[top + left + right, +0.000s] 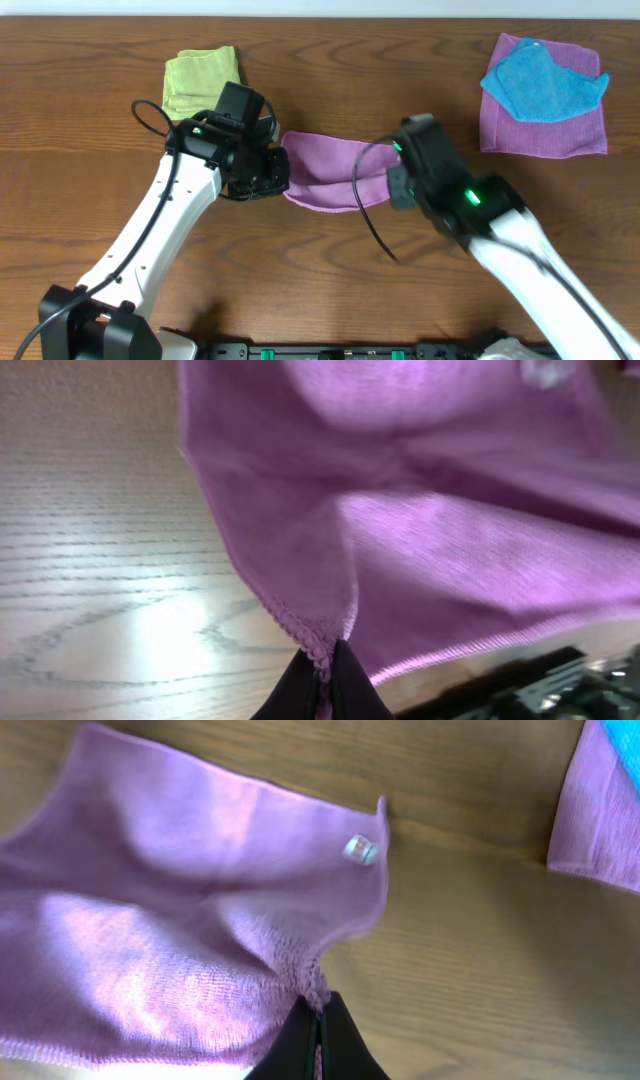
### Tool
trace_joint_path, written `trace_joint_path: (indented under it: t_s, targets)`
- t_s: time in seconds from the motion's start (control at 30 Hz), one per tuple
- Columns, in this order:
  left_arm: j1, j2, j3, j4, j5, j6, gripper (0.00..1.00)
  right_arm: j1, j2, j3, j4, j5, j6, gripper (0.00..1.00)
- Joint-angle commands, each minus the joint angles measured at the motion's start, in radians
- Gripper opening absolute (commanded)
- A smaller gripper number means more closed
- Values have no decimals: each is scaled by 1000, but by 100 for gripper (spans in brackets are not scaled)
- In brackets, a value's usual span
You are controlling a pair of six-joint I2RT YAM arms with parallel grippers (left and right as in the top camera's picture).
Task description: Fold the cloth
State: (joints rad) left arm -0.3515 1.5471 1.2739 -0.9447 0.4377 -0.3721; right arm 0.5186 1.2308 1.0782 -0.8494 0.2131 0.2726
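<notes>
The cloth hangs open in a single layer, so the robot's right gripper should next pull back and down, toward the robot's base, to release the cloth's corner on the bare table below it.
The mauve-purple cloth [328, 170] hangs slack between my two grippers over the middle of the table, open in a single layer. My left gripper [272, 180] is shut on its left corner; in the left wrist view the stitched hem [318, 650] runs into the closed jaws [325, 678]. My right gripper [397, 180] is shut on its right corner, seen pinched in the right wrist view [320, 1020], with the cloth [180, 920] spread to the left and a small white tag [360, 850] on its edge.
A lime-green folded cloth [200, 80] lies at the back left. A second purple cloth [545, 125] lies flat at the back right with a bright blue cloth [540, 80] on top; its edge shows in the right wrist view [600, 820].
</notes>
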Motion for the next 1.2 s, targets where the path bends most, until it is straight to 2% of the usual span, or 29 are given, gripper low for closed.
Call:
trace_joint_path:
  t_s: [0.0, 0.17, 0.23, 0.3, 0.5, 0.73, 0.83, 0.87, 0.9, 0.93, 0.97, 1.0, 1.07, 1.17]
  targets:
    - [-24, -43, -3, -21, -77, 51, 6, -28, -116, -104, 7, -77, -128, 1]
    - [-72, -105, -31, -61, -201, 51, 6, -53, -243, -210, 12, -105, -113, 2]
    - [-95, -125, -63, -45, -231, 40, 6, -55, -267, -237, -2, -56, -31, 2]
    - [-120, -137, -103, -28, -238, 7, 6, -54, -286, -288, 6, -58, 58, 2]
    - [-210, -141, -240, 51, -239, -68, 6, -43, -293, -421, 20, -100, 71, 2]
    - [-283, -141, -332, 97, -251, -123, 6, -39, -291, -494, 11, -118, 141, 4]
    - [-288, -141, -339, 83, -250, -123, 6, -40, -291, -494, -23, -133, 157, 19]
    - [-289, -141, -339, 77, -250, -123, 6, -39, -291, -494, -31, -140, 172, 29]
    - [-290, -141, -339, 72, -250, -123, 6, -40, -291, -494, -31, -139, 173, 44]
    - [-291, -141, -339, 67, -249, -124, 10, -40, -291, -493, -30, -143, 182, 64]
    - [-291, -141, -339, 63, -246, -126, 26, -40, -291, -493, -31, -144, 194, 86]
    - [-291, -141, -339, 59, -246, -126, 45, -39, -291, -493, -30, -147, 196, 99]
    - [-290, -142, -338, 64, -246, -128, 73, -40, -291, -493, -29, -150, 199, 99]
    - [-290, -143, -331, 94, -246, -130, 81, -40, -291, -492, -21, -151, 199, 99]
